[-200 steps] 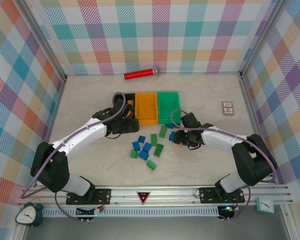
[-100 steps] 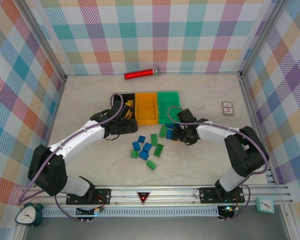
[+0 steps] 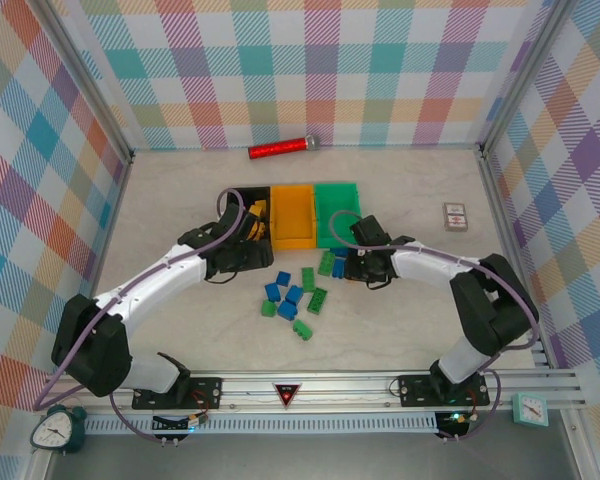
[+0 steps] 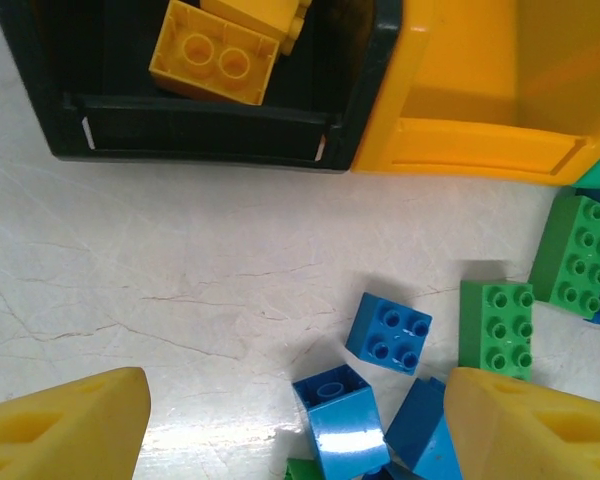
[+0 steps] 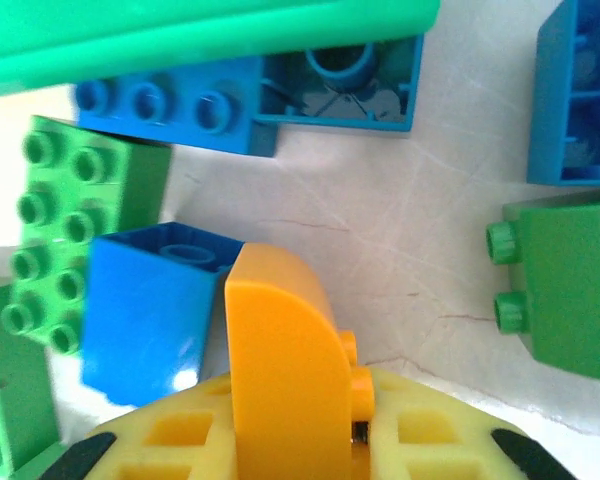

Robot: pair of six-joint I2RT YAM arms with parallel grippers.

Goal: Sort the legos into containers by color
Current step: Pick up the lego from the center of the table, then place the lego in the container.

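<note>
My right gripper should lift up, carry the yellow-orange lego across the bins until it is over the black container, and then let go of it, because yellow legos are already in there.
Three joined containers stand mid-table: black, yellow-orange and green. Yellow legos lie in the black container. Blue and green legos are scattered on the table in front of the bins. My left gripper is open just in front of the black container, above blue legos. My right gripper is low at the green container's front edge, shut on a yellow-orange lego. A blue lego lies against it on the left.
A red cylinder lies by the back wall and a small white card box sits at the right. Green legos and blue ones crowd round the right gripper. Checkered walls enclose the table.
The right gripper slid a little left toward the green container and closed on the yellow-orange lego. The left arm barely moved, still open.
</note>
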